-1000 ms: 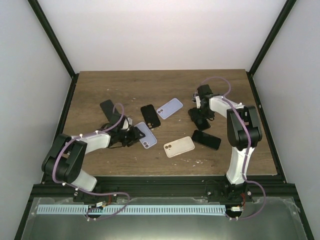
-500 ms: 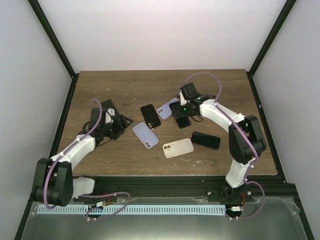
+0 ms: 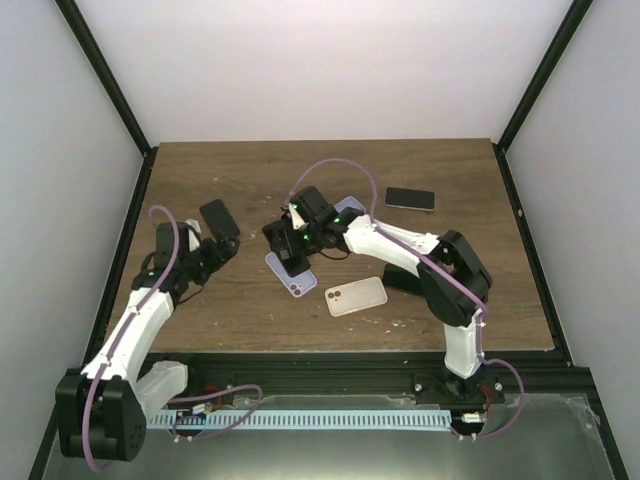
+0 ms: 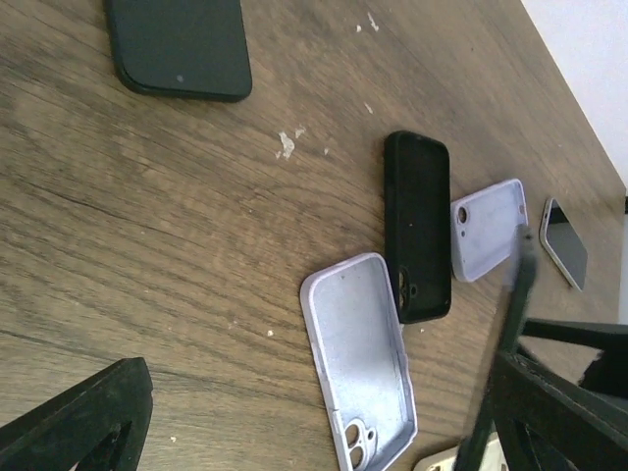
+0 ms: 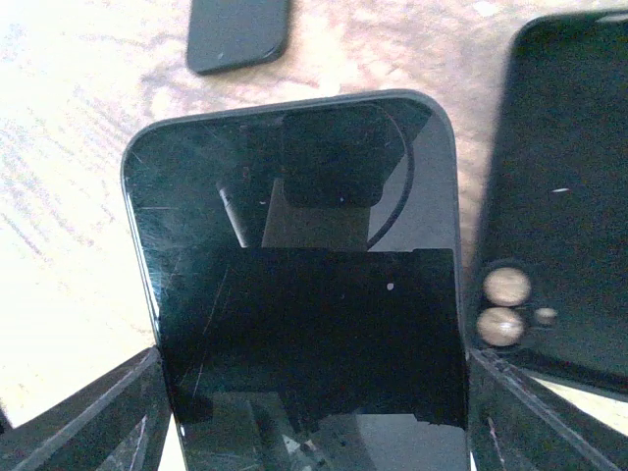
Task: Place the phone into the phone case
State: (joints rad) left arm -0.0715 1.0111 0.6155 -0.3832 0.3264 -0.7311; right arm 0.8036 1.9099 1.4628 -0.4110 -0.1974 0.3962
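Observation:
The right gripper brings the black phone down and slightly back onto the lavender case's hollow next and releases it, because that hollow faces up.
My right gripper is shut on a black phone, which lies screen up between its fingers. In the top view the right gripper hovers over the upper end of a lavender phone case near the table's middle. That lavender case lies hollow side up, camera holes toward the near edge. My left gripper stands open and empty to the left of the case, apart from it. In the left wrist view the left gripper has two fingers showing, at the bottom left and bottom right.
A black case lies beside the lavender one, and a second lavender case lies beyond it. A beige case sits nearer the front. Black phones lie at the back left and the back right. Another dark phone is under the right arm.
The right arm swung left across the table with the phone to above the lavender case. The left gripper let go of that case, opened and drew back to the left.

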